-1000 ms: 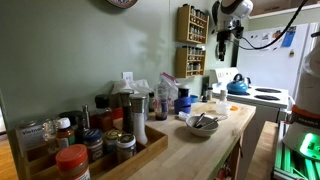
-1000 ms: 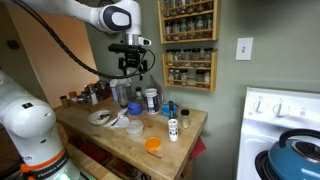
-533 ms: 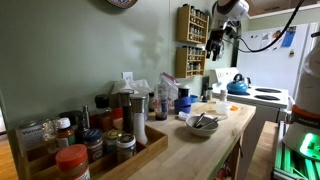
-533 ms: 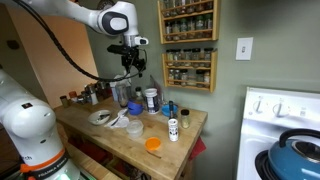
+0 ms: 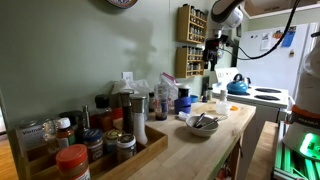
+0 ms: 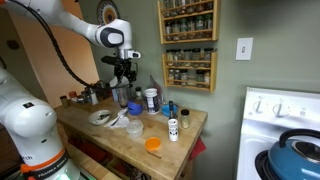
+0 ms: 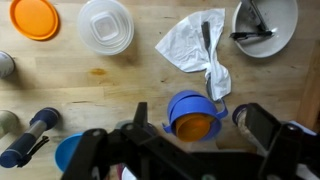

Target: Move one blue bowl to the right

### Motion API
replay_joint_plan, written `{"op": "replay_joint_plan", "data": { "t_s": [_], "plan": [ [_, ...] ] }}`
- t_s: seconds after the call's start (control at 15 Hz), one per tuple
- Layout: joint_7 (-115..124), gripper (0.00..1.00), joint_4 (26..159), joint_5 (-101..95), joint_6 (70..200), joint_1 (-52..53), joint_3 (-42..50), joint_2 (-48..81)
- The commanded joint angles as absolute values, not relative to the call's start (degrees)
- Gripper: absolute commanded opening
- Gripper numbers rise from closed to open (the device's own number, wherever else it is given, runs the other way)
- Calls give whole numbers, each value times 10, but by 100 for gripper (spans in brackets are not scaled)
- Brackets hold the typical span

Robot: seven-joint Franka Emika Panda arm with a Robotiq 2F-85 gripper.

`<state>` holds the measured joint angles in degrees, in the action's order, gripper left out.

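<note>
The orange bowl fills the middle of the blue mug, so next I will move my gripper down and turn it over the blue mug, onto the rim facing the clear lid (image 6: 134,105).
In the wrist view a blue mug (image 7: 192,113) with a handle and something orange inside stands on the wooden counter, straight below my gripper (image 7: 200,125). A blue bowl (image 7: 66,150) shows at the lower left, partly hidden by the gripper body. The gripper is open and empty, its two fingers spread to either side of the stack and well above it. In both exterior views the gripper (image 5: 213,45) (image 6: 124,70) hangs high over the counter. A blue bowl (image 5: 183,102) shows near the wall.
A pale bowl with utensils (image 7: 265,22) (image 5: 201,124) (image 6: 100,117), a crumpled white cloth (image 7: 195,45), a clear lid (image 7: 105,25) and an orange lid (image 7: 35,17) (image 6: 152,144) lie on the counter. A spice rack (image 6: 188,45) hangs on the wall. A blue kettle (image 5: 238,86) sits on the stove.
The arm has moved along the counter away from the spice rack and come down a little. The gripper stays open. Nothing on the counter has moved.
</note>
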<state>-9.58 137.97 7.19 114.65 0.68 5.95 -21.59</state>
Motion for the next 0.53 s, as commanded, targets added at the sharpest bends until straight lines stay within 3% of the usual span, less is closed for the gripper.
{"op": "replay_joint_plan", "data": {
  "t_s": [0.0,0.47],
  "plan": [
    [-102,100,1379,75,1145,2,55,-215],
    [109,100,1382,114,1249,-5,16,-118]
  ]
}}
